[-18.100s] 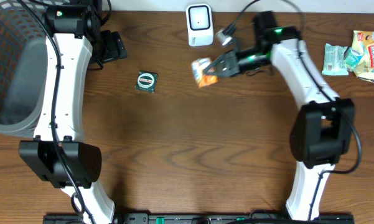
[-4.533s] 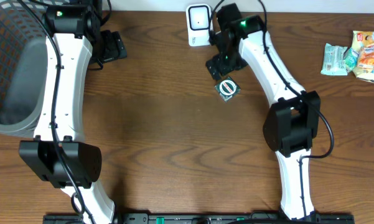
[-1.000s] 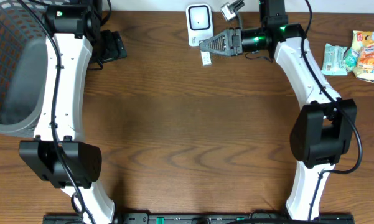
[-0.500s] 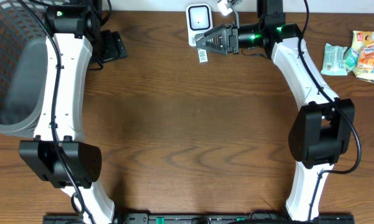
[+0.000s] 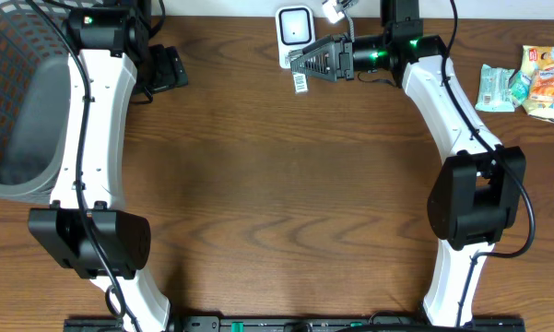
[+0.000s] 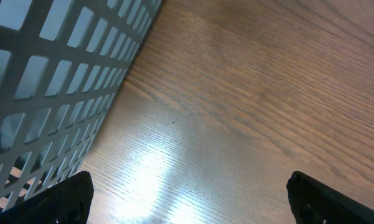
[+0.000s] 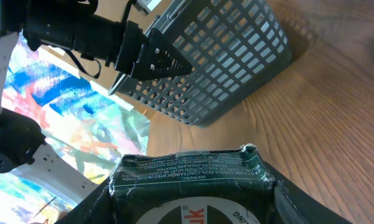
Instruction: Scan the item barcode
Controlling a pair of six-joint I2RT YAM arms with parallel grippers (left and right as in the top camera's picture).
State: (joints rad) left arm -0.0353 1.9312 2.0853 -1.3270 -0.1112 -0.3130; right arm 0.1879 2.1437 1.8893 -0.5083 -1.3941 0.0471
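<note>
The right gripper moves back from the white barcode scanner (image 5: 295, 36) and down next, tilting its fingers toward the table, where bare wood leaves room for the packet (image 7: 190, 177).
My right gripper (image 5: 300, 66) is shut on the item (image 5: 300, 82), a dark green packet (image 7: 190, 177) with white print. It holds the packet on edge above the table, just below the white barcode scanner (image 5: 295, 36) at the back edge. A white barcode label shows on the packet's lower end in the overhead view. In the right wrist view the packet fills the space between the two black fingers (image 7: 294, 202). My left gripper (image 5: 170, 67) is far to the left at the back, open and empty, with its fingertips (image 6: 57, 200) wide apart over bare wood.
A grey mesh basket (image 5: 9, 101) stands at the left edge, close beside the left gripper (image 6: 196, 205) and also seen as the basket (image 7: 221, 59) in the right wrist view. Several snack packets (image 5: 527, 81) lie at the back right.
Over the last second the right gripper carried the packet slightly left, then held still. The left arm has not moved.
</note>
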